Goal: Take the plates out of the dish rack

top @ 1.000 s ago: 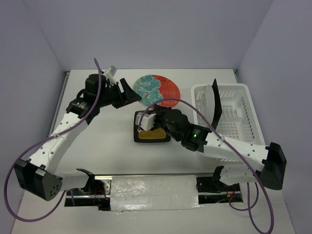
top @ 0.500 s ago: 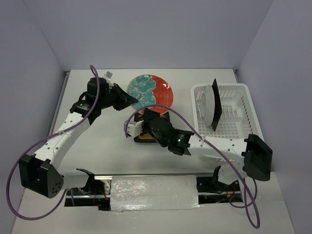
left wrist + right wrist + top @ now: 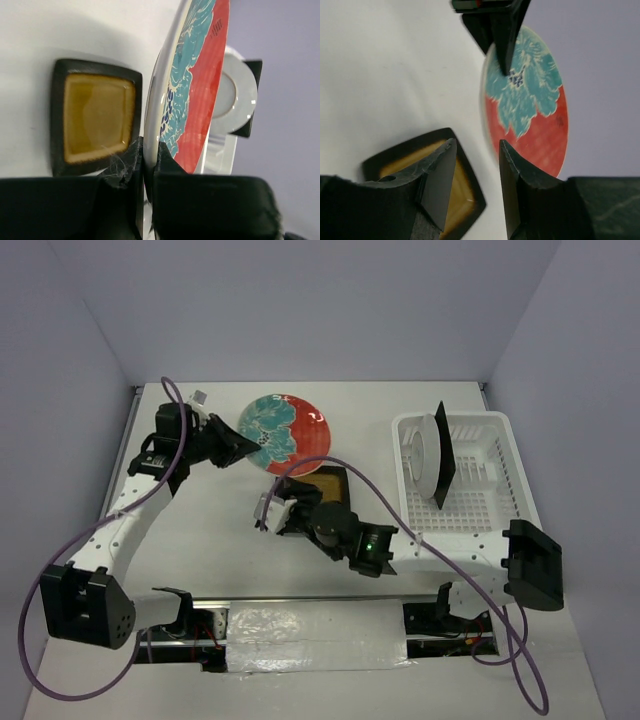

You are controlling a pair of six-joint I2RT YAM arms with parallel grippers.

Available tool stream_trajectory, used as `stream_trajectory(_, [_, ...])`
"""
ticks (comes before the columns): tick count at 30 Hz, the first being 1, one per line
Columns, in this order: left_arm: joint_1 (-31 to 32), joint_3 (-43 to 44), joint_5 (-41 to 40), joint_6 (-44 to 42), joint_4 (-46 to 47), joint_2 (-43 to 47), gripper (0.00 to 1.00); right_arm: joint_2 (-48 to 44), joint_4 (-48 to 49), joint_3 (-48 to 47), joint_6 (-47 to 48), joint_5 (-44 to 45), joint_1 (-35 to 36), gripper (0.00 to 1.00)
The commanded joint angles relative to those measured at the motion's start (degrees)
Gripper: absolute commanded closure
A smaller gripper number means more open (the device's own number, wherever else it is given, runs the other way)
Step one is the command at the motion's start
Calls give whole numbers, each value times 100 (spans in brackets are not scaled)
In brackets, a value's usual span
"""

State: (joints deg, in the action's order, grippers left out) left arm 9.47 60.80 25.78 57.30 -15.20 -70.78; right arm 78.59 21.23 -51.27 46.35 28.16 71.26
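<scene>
The red plate (image 3: 290,433) will be let go next, once my left gripper moves down, back and to the left in the top view, because clear table is below it on that side.
My left gripper (image 3: 238,443) is shut on the rim of a round red plate (image 3: 290,433) with a teal floral pattern, holding it tilted above the table; its fingers (image 3: 165,155) pinch the pale rim of the plate (image 3: 200,85). The amber square plate (image 3: 333,482) lies flat on the table, partly under my right arm. My right gripper (image 3: 477,150) is open just over the corner of that amber plate (image 3: 462,197), holding nothing. In the white dish rack (image 3: 490,425), a black square plate (image 3: 443,455) and a pale round plate (image 3: 424,450) stand upright.
The rack fills the right side of the table. My right arm stretches from its base at bottom right across the middle to the amber plate. A purple cable loops over each arm. Grey walls close in the back and sides.
My left gripper shut on the round red plate, tipped it up and carried it left. My right gripper opened, let go of the round red plate and drew back toward the near left.
</scene>
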Motion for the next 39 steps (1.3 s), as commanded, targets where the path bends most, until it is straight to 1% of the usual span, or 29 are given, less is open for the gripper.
stream_trajectory(1, [-288, 222, 340, 361, 1467, 451, 100, -501, 750, 458, -925, 58, 405, 53])
stream_trajectory(3, [-464, 406, 314, 300, 1441, 495, 100, -625, 724, 705, -1231, 128, 616, 46])
stream_trajectory(4, [-569, 459, 192, 230, 1354, 539, 100, -738, 837, 801, -1312, 363, 695, 42])
stream_trajectory(6, [-622, 643, -124, -51, 1135, 679, 100, -862, 996, 1056, -1444, 610, 950, 42])
stream_trajectory(7, [-666, 696, -439, -252, 881, 758, 100, -967, 1005, 1136, -1531, 768, 1012, 42])
stream_trajectory(9, [-823, 671, -713, -412, 703, 855, 100, -1021, 726, 1049, -1969, 918, 1178, 42])
stream_trajectory(10, [-911, 583, -897, -491, 685, 917, 100, -1047, 463, 970, -2120, 1163, 1223, 42])
stream_trajectory(11, [-1034, 461, -952, -492, 720, 1039, 100, -1108, 356, 952, -2252, 1261, 1249, 42])
stream_trajectory(12, [-1392, 155, -900, -483, 929, 1101, 100, -1143, 138, 934, -2523, 1445, 1284, 41])
stream_trajectory(13, [-1570, -31, -795, -431, 931, 1154, 100, -1196, 31, 943, -2682, 1446, 1293, 41])
stream_trajectory(14, [-1754, -389, -663, -360, 1245, 1233, 100, -1336, -92, 943, -2831, 1586, 1293, 41])
stream_trajectory(15, [-2043, -541, -549, -273, 1369, 1251, 100, -1424, -302, 952, -2981, 1639, 1285, 40])
stream_trajectory(17, [-2239, -805, -329, -254, 1467, 1304, 100, -1626, -409, 1022, -3262, 1718, 1293, 40])
stream_trajectory(21, [-2616, -1657, -477, -237, 1801, 1523, 100, -2372, -646, 1127, -3615, 1798, 1293, 40])
stream_trajectory(23, [-2696, -2017, -574, -289, 1889, 1664, 100, -2645, -752, 1294, -3737, 1807, 1293, 40])
stream_trajectory(24, [-2757, -2106, -609, -289, 1976, 1699, 100, -2916, -761, 1364, -3764, 1781, 1293, 40])
stream_trajectory(28, [-2863, -2519, -679, -342, 2091, 1787, 100, -3488, -726, 1812, -3852, 1745, 1293, 40])
stream_trajectory(29, [-2855, -2746, -714, -360, 2126, 1840, 100, -3569, -735, 1848, -3887, 1745, 1293, 40])
stream_trajectory(32, [-2872, -3229, -1039, -386, 2161, 2182, 100, -3745, -779, 1927, -3897, 1763, 1293, 40])
stream_trajectory(34, [-2881, -3372, -1267, -412, 2153, 2349, 100, -3763, -840, 1910, -3888, 1824, 1293, 40])
stream_trajectory(39, [-2890, -3592, -1207, -465, 2416, 2254, 100, -3693, -893, 1848, -3932, 1860, 1293, 40])
